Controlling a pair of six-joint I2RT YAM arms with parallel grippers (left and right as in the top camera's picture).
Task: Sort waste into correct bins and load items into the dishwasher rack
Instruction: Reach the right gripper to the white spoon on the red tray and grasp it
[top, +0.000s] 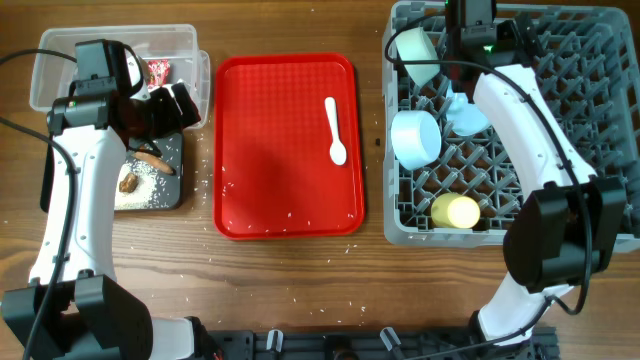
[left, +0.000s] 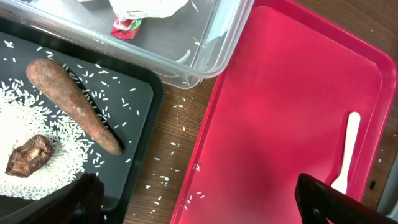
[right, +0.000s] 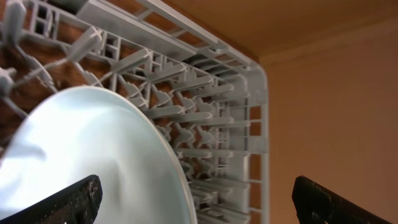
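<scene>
The white spoon is to the left of my right gripper in the overhead view, so I will next move the gripper that way and back, then down onto the spoon's neck (top: 335, 138).
My left gripper (top: 172, 102) (left: 199, 208) is open and empty, over the gap between the black tray (top: 172, 150) (left: 140, 93) and the red tray. The black tray holds a brown stick (left: 74, 106), a brown lump (left: 28, 155) and rice crumbs (left: 25, 112). The clear tub (top: 60, 60) (left: 205, 43) holds the red wrapper (left: 126, 25) and white paper (left: 146, 6). The white spoon (top: 335, 130) (left: 348, 146) lies on the red tray. My right gripper (top: 462, 45) (right: 199, 199) is open at the grey rack (top: 600, 120) (right: 217, 106), beside the pale blue plate (top: 466, 118) (right: 93, 155).
The flat red tray (top: 280, 170) (left: 280, 93) lies in the middle, with scattered rice on it and on the wood beside it. The rack also holds two pale bowls (top: 415, 45) (top: 415, 138) and the yellow cup (top: 456, 211).
</scene>
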